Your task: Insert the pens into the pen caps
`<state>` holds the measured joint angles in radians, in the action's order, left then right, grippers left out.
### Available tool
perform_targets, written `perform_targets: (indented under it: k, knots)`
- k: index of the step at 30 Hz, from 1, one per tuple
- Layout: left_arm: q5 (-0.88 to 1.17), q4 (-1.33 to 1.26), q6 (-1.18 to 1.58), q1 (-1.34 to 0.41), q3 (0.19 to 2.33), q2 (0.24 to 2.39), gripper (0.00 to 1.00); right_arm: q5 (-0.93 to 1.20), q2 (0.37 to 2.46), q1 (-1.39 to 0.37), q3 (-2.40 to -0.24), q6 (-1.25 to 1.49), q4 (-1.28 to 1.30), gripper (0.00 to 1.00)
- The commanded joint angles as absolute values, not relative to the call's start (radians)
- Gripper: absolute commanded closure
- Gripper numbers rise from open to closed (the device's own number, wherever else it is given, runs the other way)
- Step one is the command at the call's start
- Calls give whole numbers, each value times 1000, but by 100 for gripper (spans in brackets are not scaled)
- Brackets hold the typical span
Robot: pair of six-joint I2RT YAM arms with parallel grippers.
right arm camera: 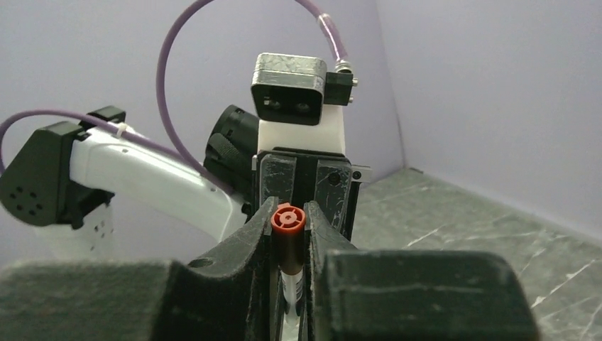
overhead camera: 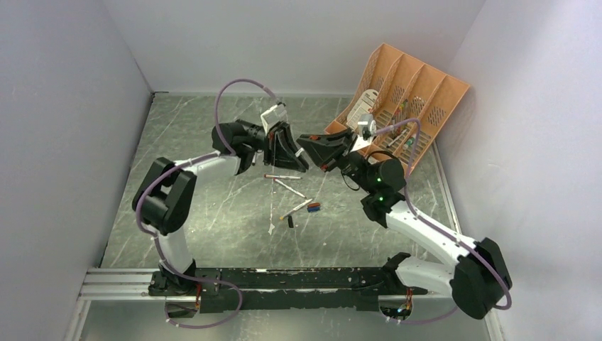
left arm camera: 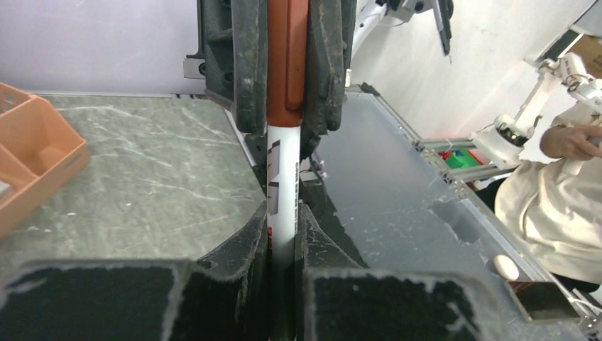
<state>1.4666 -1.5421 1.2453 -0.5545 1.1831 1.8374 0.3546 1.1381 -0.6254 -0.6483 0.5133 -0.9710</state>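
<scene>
My left gripper should turn down and to the left in the top view, onto the tabletop beyond the loose pens, and let go of the white pen, because the white pen is capped.
My two grippers meet above the middle of the table. My left gripper [overhead camera: 298, 160] [left arm camera: 284, 224] is shut on the white barrel of a pen [left arm camera: 282, 177]. My right gripper [overhead camera: 311, 145] [right arm camera: 288, 238] is shut on a red pen cap [right arm camera: 287, 220] [left arm camera: 287, 64] that sits on that pen's end. Several loose pens [overhead camera: 282, 176] [overhead camera: 296, 208] lie on the table below them. A blue and red cap [overhead camera: 313, 207] and a dark cap [overhead camera: 289, 222] lie beside those pens.
An orange slotted organizer tray [overhead camera: 412, 92] leans in the back right corner, and its edge shows in the left wrist view [left arm camera: 35, 156]. White walls stand on the left, back and right. The rail holding the arm bases [overhead camera: 284, 280] runs along the near edge.
</scene>
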Motion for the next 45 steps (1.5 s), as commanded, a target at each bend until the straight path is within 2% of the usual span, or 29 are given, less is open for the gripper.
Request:
perform_targets:
  k: [1, 6, 9, 14, 21, 25, 31, 37, 39, 43, 45]
  knots:
    - [1261, -1806, 1214, -626, 1127, 1726, 93, 505, 1113, -692, -646, 468, -494, 82]
    - [1264, -1807, 1222, -622, 1138, 1725, 93, 489, 1073, -682, -658, 449, -453, 65]
    - [1265, -1807, 1221, -622, 1146, 1735, 93, 491, 1046, -680, -639, 473, -478, 63]
    - [1180, -1807, 1218, -566, 1097, 1751, 93, 433, 921, -677, -613, 456, -406, 52]
    - [1139, -1806, 1209, -535, 1058, 1755, 93, 342, 767, -656, -627, 428, -254, 45]
    - [1121, -1807, 1205, -536, 1042, 1754, 93, 365, 820, -646, -703, 449, -216, 39]
    - [1089, -1745, 1146, -534, 981, 1720, 93, 390, 912, -613, -753, 515, -226, 39]
    - [1026, -1486, 912, -530, 894, 1629, 93, 435, 898, -587, -736, 556, -327, 39]
    - [914, -1255, 780, -524, 865, 1582, 93, 419, 910, -586, -754, 544, -299, 39]
    - [533, -580, 470, -527, 903, 1502, 93, 349, 883, -583, -749, 526, -259, 39]
    - [358, -386, 431, -528, 930, 1503, 93, 338, 869, -583, -736, 521, -252, 39]
